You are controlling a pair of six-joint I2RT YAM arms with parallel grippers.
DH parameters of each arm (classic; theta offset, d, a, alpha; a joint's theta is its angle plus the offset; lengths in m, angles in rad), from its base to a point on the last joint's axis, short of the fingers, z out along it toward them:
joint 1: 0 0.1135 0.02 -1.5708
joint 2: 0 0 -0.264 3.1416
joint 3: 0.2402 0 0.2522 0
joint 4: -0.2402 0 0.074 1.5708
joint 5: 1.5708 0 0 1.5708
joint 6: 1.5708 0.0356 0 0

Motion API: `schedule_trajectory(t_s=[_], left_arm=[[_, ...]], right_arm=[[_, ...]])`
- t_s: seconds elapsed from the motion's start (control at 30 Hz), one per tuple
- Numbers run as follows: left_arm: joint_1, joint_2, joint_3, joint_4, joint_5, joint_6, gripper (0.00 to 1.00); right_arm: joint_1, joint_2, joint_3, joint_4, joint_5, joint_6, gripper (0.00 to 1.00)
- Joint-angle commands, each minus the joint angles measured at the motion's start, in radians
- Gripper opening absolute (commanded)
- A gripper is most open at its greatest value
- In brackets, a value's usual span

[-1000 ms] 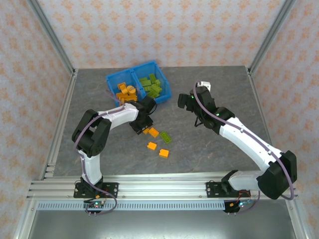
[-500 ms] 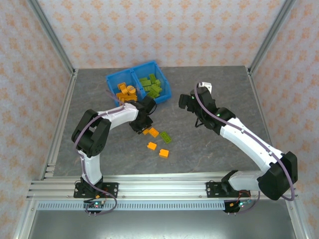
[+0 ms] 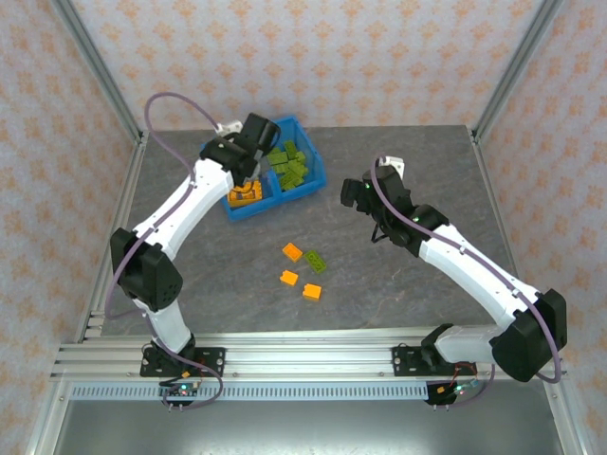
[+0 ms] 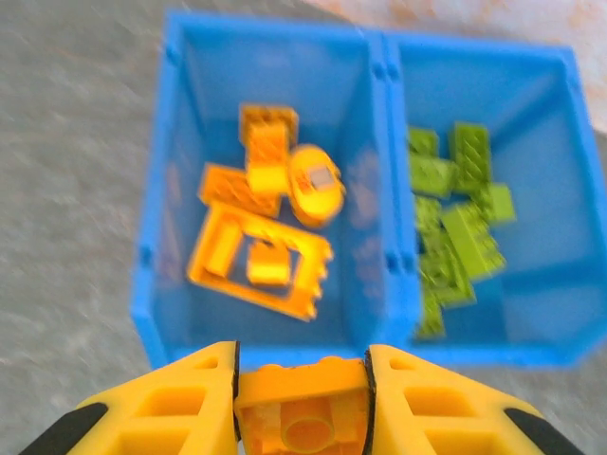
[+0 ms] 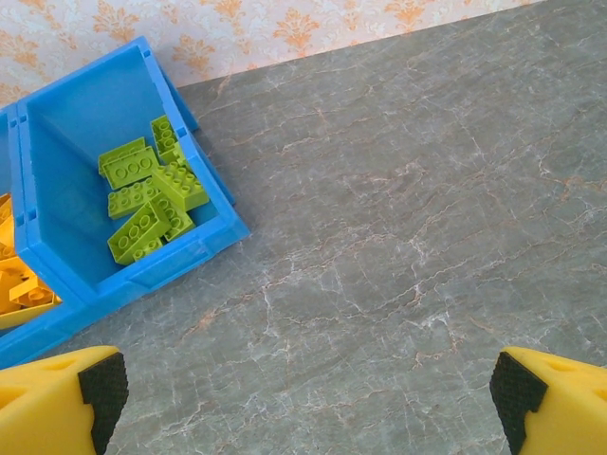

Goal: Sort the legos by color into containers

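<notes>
I should next lower my left gripper into the bin over the orange open frame to release the small orange lego, as that bin section holds its color.
My left gripper is shut on a small orange lego, held above the near wall of the blue bin. Its left compartment holds orange legos and an orange open frame; its right compartment holds green legos. From above, the left gripper hangs over the bin. Three orange legos and one green lego lie loose on the table. My right gripper is open over bare table, and the top view has this gripper right of the bin.
The bin sits at the back of the grey marbled table, near the patterned back wall. Metal frame posts rise at the left and right. Bare table lies between the bin and the right arm.
The left arm has swung up from the loose bricks at mid-table to the bin, carrying an orange lego. The right arm has hardly moved.
</notes>
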Motion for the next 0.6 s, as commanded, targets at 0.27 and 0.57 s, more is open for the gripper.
schedule_trajectory(t_s=[0.27, 0.57], left_arm=[[0.117, 0.279, 0.164, 0.072, -0.098, 0.176, 0.32], [0.133, 0.305, 0.227, 0.052, -0.059, 0.17, 0.59]], right_arm=[[0.0, -0.062, 0.006, -0.074, 0.037, 0.021, 0.99], [-0.001, -0.064, 0.014, -0.079, 0.029, 0.032, 0.99]])
